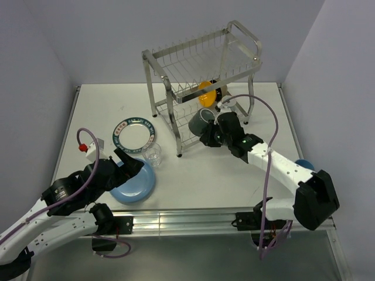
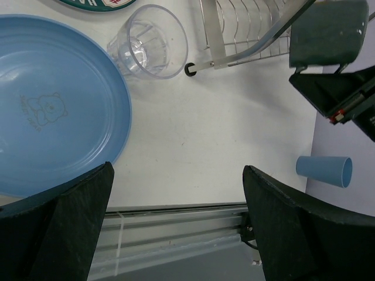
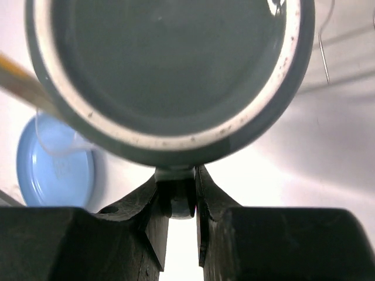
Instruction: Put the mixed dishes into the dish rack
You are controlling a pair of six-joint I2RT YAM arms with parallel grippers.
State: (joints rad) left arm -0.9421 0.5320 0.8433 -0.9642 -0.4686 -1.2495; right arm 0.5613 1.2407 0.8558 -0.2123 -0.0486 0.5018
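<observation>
My right gripper carries the grey mug (image 1: 199,121) outward to the free wires beside the orange bowl next and releases it under the dish rack's upper shelf.
My right gripper (image 1: 209,134) is shut on the handle of a grey mug (image 1: 199,121), held upside down at the front of the dish rack's (image 1: 202,58) lower tier. An orange bowl (image 1: 206,92) stands in the lower tier with a dark object beside it. My left gripper (image 1: 130,161) is open and empty above the light blue plate (image 1: 135,182). The clear glass (image 1: 152,154) and the green-rimmed white plate (image 1: 136,134) stand next to it. A blue cup (image 2: 324,170) stands upright at the right.
The table's front metal rail (image 1: 193,219) runs just under my left gripper (image 2: 177,175). The rack's leg and foot (image 2: 190,69) stand close to the glass (image 2: 149,41). The blue plate (image 2: 53,111) fills the left of that view.
</observation>
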